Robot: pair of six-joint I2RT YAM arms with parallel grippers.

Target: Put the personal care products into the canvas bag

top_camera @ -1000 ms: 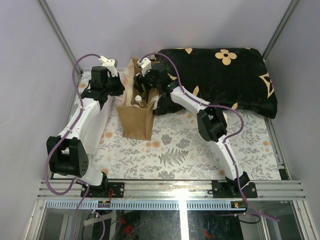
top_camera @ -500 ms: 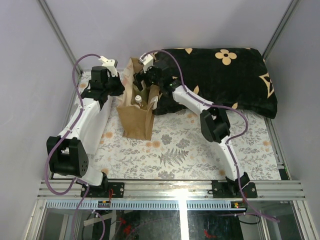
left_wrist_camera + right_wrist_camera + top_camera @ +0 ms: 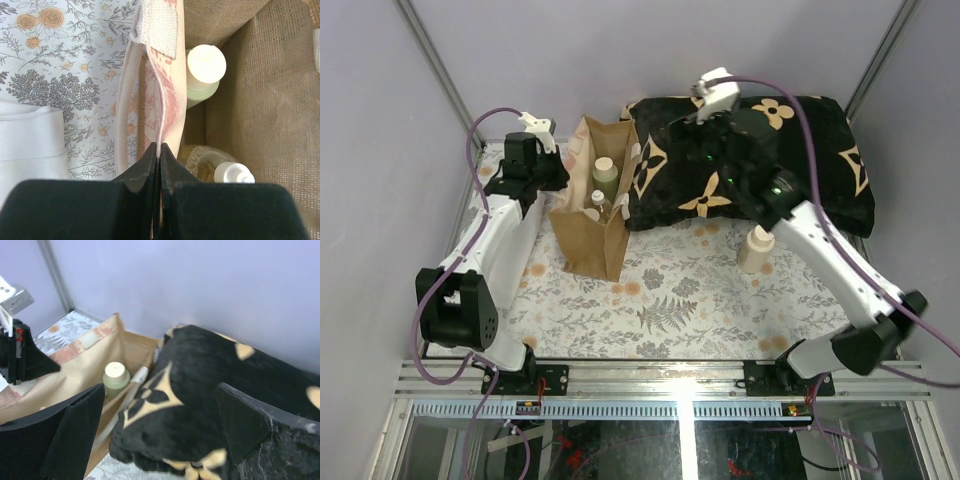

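Observation:
The cream-beige bottle still stands outside the bag [image 3: 588, 235], below and back from my right gripper. The gripper draws back, tips down and lowers around its upper body [image 3: 756, 248] next.
The tan canvas bag [image 3: 588, 235] stands open at the left of the table. A greenish bottle [image 3: 606, 176] with a pale cap and a clear amber bottle [image 3: 597, 203] stand inside it; both show in the left wrist view, the greenish bottle [image 3: 202, 75] and the amber bottle [image 3: 207, 159]. A cream-beige bottle [image 3: 756, 249] stands on the table at the right. My left gripper [image 3: 160, 150] is shut on the bag's rim [image 3: 150, 107]. My right gripper [image 3: 160, 425] is open and empty, raised over the cushion, right of the bag [image 3: 85, 365]. A second greenish bottle is not in view.
A big black cushion [image 3: 760, 160] with beige flower marks lies at the back right, against the bag. A white folded cloth [image 3: 30, 135] lies left of the bag. The floral tablecloth [image 3: 680, 300] covers the table. Grey walls close in the back and sides.
My right gripper has come up out of the bag and swung right over the cushion, leaving the greenish bottle inside. The cream-beige bottle now shows. My left gripper has not moved.

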